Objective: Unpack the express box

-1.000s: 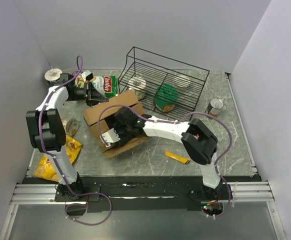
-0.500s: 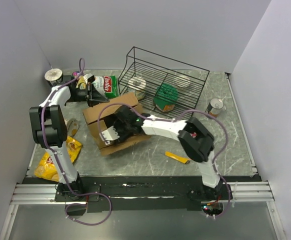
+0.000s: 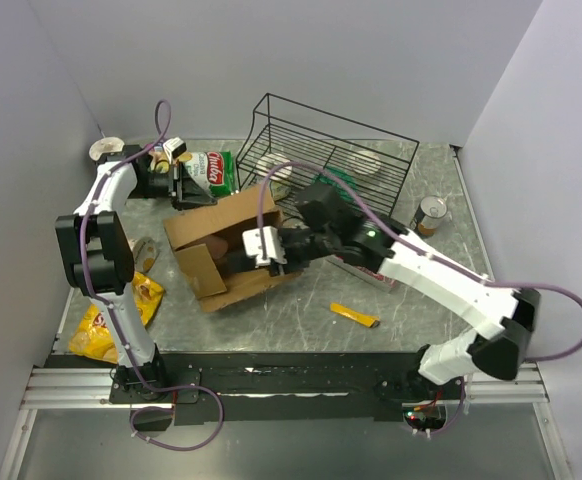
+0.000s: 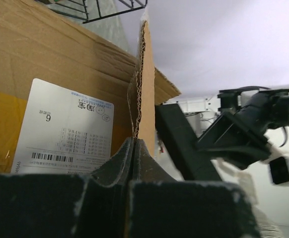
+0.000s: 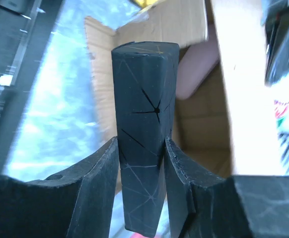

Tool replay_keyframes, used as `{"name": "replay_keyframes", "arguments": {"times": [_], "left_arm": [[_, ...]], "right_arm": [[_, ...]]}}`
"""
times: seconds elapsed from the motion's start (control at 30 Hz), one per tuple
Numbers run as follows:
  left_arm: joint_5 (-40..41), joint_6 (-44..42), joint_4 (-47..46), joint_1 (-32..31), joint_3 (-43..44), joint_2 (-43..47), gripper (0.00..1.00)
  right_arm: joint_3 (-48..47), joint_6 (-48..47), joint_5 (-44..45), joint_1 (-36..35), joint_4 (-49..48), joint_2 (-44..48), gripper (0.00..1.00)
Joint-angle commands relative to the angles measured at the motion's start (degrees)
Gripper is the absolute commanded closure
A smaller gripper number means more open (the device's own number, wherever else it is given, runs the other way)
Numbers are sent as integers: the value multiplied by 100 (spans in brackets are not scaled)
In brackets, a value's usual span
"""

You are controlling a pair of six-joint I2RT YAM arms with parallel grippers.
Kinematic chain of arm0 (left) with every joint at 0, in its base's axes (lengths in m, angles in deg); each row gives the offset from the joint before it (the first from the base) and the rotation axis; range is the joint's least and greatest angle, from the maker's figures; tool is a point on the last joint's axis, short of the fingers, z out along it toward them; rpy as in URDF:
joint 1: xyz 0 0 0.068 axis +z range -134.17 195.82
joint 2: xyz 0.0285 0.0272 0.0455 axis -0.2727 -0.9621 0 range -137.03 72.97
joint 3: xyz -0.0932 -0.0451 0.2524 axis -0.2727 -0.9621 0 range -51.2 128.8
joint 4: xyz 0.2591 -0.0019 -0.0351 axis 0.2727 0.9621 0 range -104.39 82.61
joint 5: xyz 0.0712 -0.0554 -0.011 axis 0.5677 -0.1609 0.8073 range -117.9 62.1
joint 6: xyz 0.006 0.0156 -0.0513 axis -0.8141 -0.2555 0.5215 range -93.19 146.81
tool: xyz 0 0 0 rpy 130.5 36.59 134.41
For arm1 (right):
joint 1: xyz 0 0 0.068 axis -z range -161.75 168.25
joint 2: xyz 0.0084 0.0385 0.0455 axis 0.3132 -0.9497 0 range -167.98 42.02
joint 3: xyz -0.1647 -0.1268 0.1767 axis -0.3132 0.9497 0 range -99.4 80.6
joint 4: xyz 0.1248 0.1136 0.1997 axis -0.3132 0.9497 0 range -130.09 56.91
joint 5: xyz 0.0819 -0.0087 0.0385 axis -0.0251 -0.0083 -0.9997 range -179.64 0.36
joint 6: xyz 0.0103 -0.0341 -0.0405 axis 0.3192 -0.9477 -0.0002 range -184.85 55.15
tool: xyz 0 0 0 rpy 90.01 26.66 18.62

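Observation:
The carton goes to the right in the top view with my right gripper next, then down for release there, since the tabletop (image 3: pixel 357 297) beside the yellow cutter is bare.
The express box (image 3: pixel 221 245) is brown cardboard, open, lying left of the table's centre. Its white label (image 4: pixel 67 124) shows in the left wrist view. My left gripper (image 3: pixel 183 192) is at the box's back-left corner, shut on the edge of an upright flap (image 4: pixel 143 84). My right gripper (image 3: pixel 254 257) is shut on a long black carton (image 5: pixel 143 114) with thin line markings and holds it over the box's opening. The brown inside of the box (image 5: pixel 204 114) lies below it, with a pinkish thing (image 5: pixel 196 69) inside.
A black wire basket (image 3: pixel 371 150) stands behind the box with a green-lidded tub (image 3: pixel 331 192) in it. A tin can (image 3: pixel 432 213) is at the right. A yellow box cutter (image 3: pixel 355 315) lies in front. A yellow snack bag (image 3: pixel 106 320) lies at the left, a green-and-white bag (image 3: pixel 211 170) behind the box.
My right arm has risen and drawn back to the right, bringing the black carton up out of the box. My left gripper stays clamped on the flap.

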Motion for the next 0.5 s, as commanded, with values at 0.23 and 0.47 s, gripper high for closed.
{"name": "replay_keyframes", "arguments": {"times": [0.23, 0.47], "left_arm": [[361, -2156, 1293, 66, -53, -257, 99], [299, -2130, 1284, -48, -54, 128, 99]], "right_arm": [[1625, 2344, 425, 1922, 1153, 2182, 100], [3158, 2562, 1873, 2231, 204, 2194, 67]]}}
